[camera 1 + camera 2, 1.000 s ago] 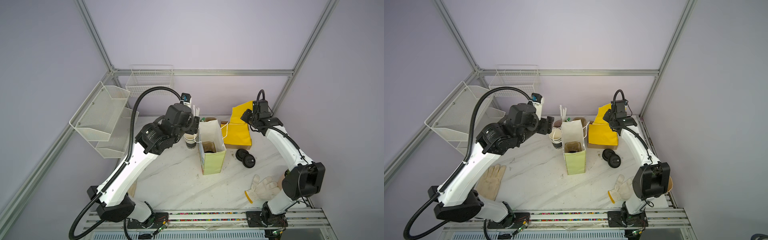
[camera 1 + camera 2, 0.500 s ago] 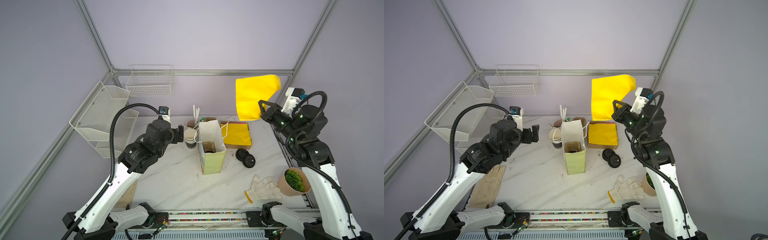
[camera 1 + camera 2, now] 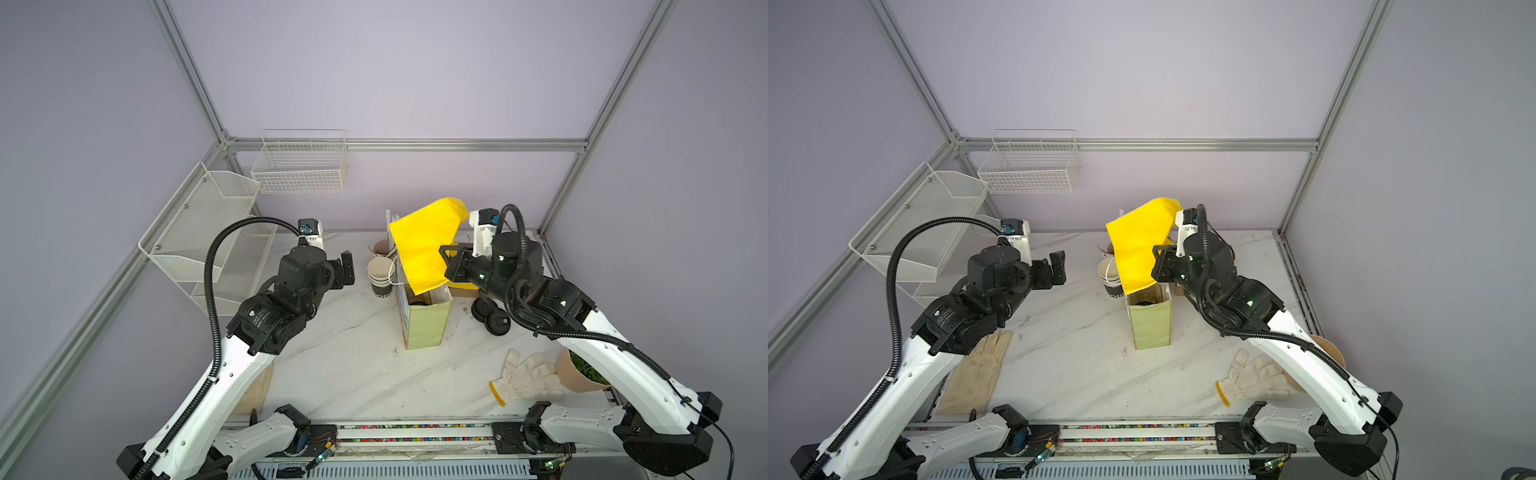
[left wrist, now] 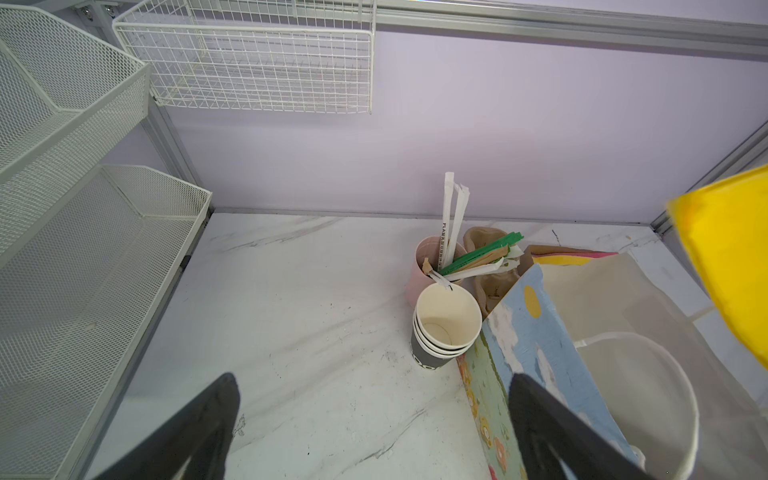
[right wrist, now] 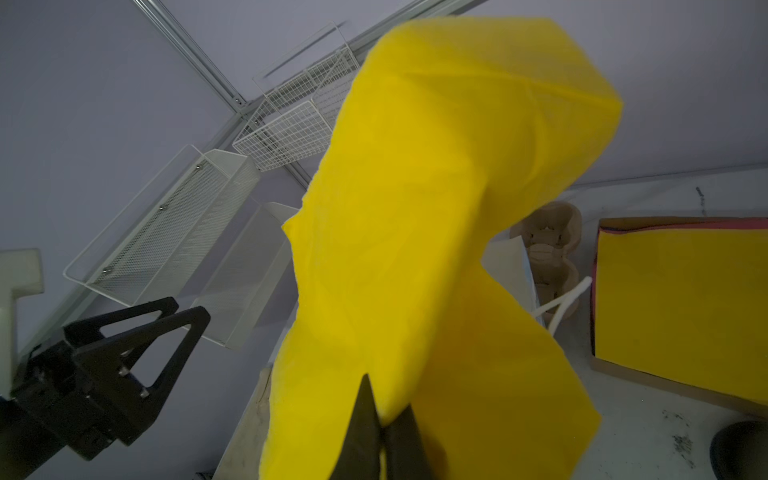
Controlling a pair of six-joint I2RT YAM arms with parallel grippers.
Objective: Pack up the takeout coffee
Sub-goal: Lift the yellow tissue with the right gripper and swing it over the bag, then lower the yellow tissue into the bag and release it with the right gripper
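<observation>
My right gripper turns its fingers downward next, lowers them into the opening and releases the yellow paper sheet inside, since the bag's opening [image 3: 427,296] lies below.
A pale green paper bag [image 3: 426,328] [image 3: 1150,326] stands open mid-table. My right gripper [image 3: 451,266] [image 3: 1160,264] [image 5: 384,411] is shut on a yellow paper sheet [image 3: 424,245] [image 5: 436,208], which hangs over the bag's mouth. The takeout coffee is hidden; inside the bag only a dark round shape [image 3: 1144,300] shows under the sheet. My left gripper [image 3: 345,272] [image 4: 372,380] is open and empty, left of the bag and just short of the stacked cups [image 3: 380,274] [image 4: 444,328].
A pink cup with wrapped straws [image 4: 436,257] stands behind the stack. A box of yellow sheets [image 5: 681,299] and black lids [image 3: 492,318] lie right of the bag. A white glove [image 3: 525,376], a plant pot [image 3: 582,372], a tan glove [image 3: 976,374] and wire baskets [image 3: 299,166] ring the table.
My right gripper lifted the yellow sheet off the stack, raised it, then brought it down over the bag's mouth. My left gripper drew back left from the bag and opened fully.
</observation>
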